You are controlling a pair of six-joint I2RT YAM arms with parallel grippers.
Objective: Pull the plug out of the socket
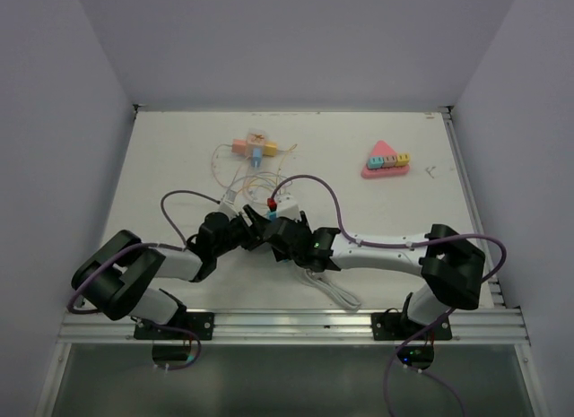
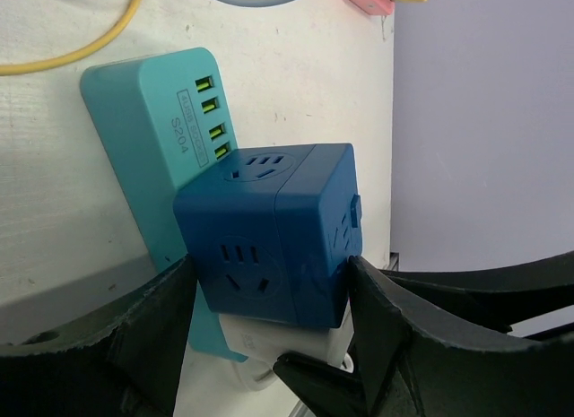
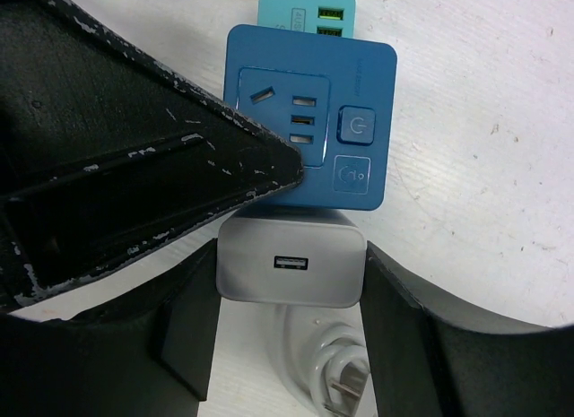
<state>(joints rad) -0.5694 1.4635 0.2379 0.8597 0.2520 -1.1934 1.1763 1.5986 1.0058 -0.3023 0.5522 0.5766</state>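
My right gripper draws the plug out of the teal power strip next and across to the right in the top view, to release it on the bare tabletop there.
A teal power strip has a white plug with a USB port stuck in it, next to a dark blue cube socket. My left gripper is shut on the cube, one finger on each side. In the right wrist view my right gripper is shut on the white plug, its fingers against the plug's two sides, just below the cube. The plug still sits in the teal power strip. In the top view both grippers, left and right, meet at mid-table.
The teal power strip lies under the cube. A white cable coils under the plug. A pink triangle toy sits at the back right and a pink and yellow block chain with thin wires at the back centre.
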